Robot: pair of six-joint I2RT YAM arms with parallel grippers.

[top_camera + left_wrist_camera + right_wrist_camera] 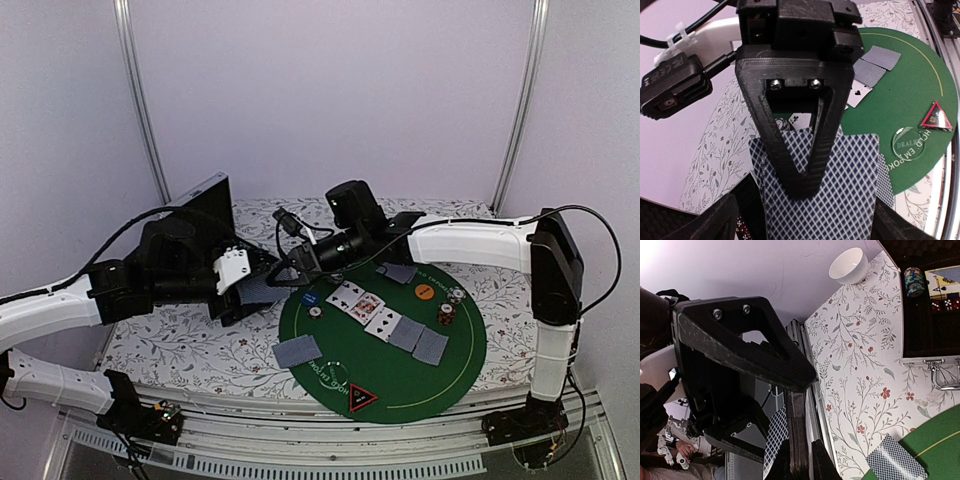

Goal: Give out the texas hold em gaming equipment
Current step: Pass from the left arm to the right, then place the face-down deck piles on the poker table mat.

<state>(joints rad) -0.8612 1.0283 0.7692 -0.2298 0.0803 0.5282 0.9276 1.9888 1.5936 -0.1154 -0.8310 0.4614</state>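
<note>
The mat (455, 375) beside the red-edged triangle is bare, so my right gripper should move back, to the right in the top view and down, and let go of the deck there.
A deck of blue-checked playing cards (258, 291) hangs over the table's left side. My right gripper (290, 272) is shut on it. In the right wrist view the stack's edge (800, 430) sits pinched between the gripper (802, 462) tips. My left gripper (807, 227) is open, its fingers (722, 220) wide on either side of the deck (845, 190), with a gap on the left. On the green mat (455, 375) lie face-up cards (365, 305), face-down cards (298, 350), a chip stack (447, 313), an orange disc (424, 291), a blue disc (311, 298) and the red-edged triangle (362, 397).
The open black-lined case (200, 205) stands at the back left behind my left arm. In the right wrist view it (925, 325) holds chips and dice, and a white bowl (849, 264) sits beyond it. The floral cloth (180, 345) covers the table.
</note>
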